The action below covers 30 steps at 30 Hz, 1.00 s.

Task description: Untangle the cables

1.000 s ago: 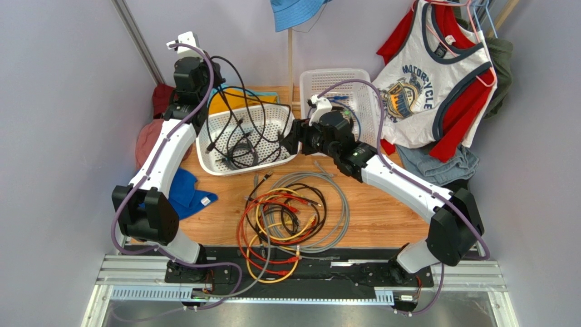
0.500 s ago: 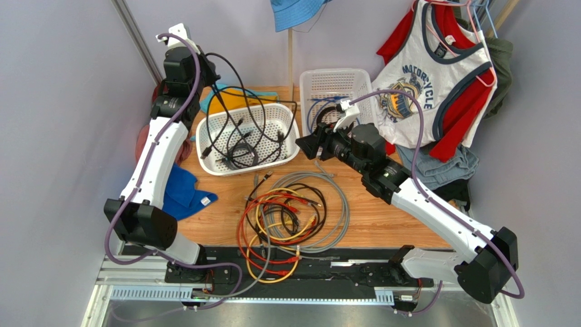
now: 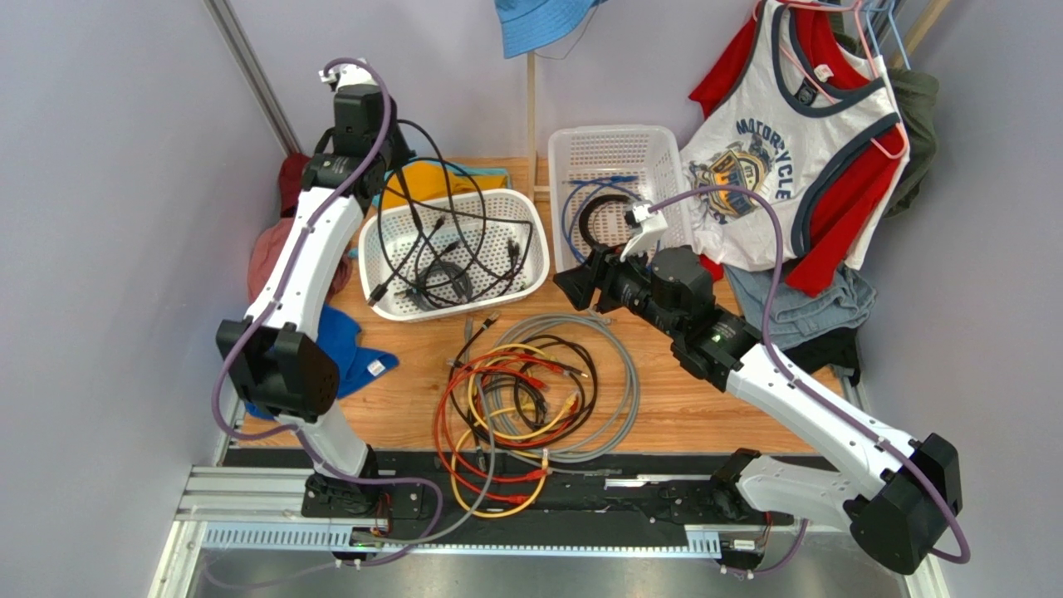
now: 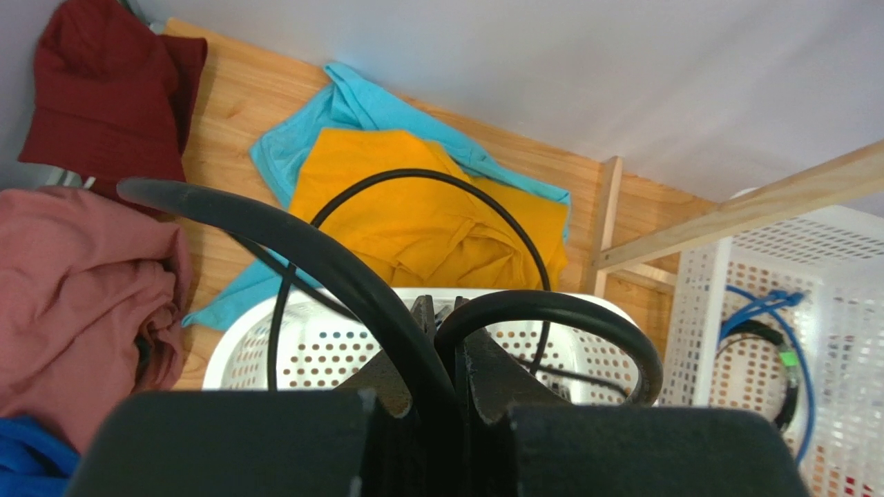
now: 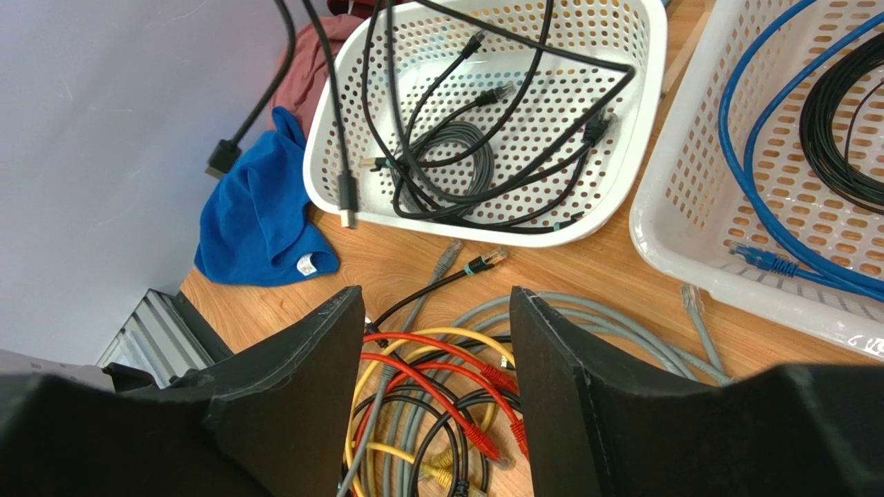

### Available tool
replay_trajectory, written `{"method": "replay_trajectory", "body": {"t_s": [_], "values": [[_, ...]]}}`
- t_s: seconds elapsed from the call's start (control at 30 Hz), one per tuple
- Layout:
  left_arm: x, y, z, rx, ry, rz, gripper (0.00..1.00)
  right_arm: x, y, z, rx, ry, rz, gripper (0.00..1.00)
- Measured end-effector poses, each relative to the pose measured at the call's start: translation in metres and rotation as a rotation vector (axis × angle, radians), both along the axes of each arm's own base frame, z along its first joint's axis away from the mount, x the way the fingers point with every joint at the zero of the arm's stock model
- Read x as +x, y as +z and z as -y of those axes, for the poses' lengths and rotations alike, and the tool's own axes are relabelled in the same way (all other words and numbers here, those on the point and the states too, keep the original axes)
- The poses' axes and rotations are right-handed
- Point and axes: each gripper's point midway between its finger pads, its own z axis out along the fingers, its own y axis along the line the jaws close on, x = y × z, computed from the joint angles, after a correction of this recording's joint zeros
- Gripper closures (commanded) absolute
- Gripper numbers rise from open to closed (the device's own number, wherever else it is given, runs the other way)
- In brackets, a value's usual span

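My left gripper brings the black cable down toward the white basket's rim beside the yellow cloth next and releases it.
The cables (image 3: 537, 399) lie in a tangled coil of red, yellow, black and grey loops on the wooden table near the arm bases. My left gripper (image 3: 374, 131) is raised at the back left, above the white basket (image 3: 524, 268). It is shut on a thick black cable (image 4: 311, 249), which loops down into that basket among other black cords. My right gripper (image 3: 574, 284) hovers open between the two baskets. In the right wrist view the right gripper (image 5: 436, 300) frames the tangled cables (image 5: 457, 393) below, touching nothing.
A second white basket (image 3: 611, 140) at the back holds coiled blue and black cords. A blue cloth (image 3: 343, 349) and reddish clothes (image 3: 268, 249) lie at the left, and a yellow cloth (image 3: 418, 181) behind the basket. Shirts (image 3: 799, 137) hang at the right.
My right gripper has drawn back from the first basket's rim toward the right and its jaws have narrowed somewhat. My left arm has shifted slightly at the back, still holding the black cable.
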Motion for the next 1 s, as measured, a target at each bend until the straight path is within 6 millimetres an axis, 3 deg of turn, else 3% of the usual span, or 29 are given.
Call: {"method": "replay_trajectory", "body": {"t_s": [0.17, 0.3, 0.57, 0.83, 1.0], "values": [[0.023, -0.047, 0.002, 0.025, 0.004, -0.096, 1.00, 0.001, -0.002, 0.001, -0.004, -0.007, -0.002, 0.44], [0.040, -0.071, 0.002, 0.042, 0.006, -0.128, 1.00, 0.003, -0.008, -0.001, -0.010, -0.007, -0.012, 0.45], [0.075, -0.061, 0.009, 0.033, -0.021, 0.066, 1.00, 0.005, -0.032, -0.011, -0.006, 0.020, -0.056, 0.47], [0.084, -0.090, 0.020, 0.008, -0.072, 0.166, 1.00, 0.003, -0.058, -0.019, -0.008, 0.051, -0.104, 0.49], [0.070, -0.138, 0.021, -0.002, -0.086, 0.135, 0.96, 0.002, -0.058, -0.020, 0.002, 0.058, -0.102, 0.50]]}}
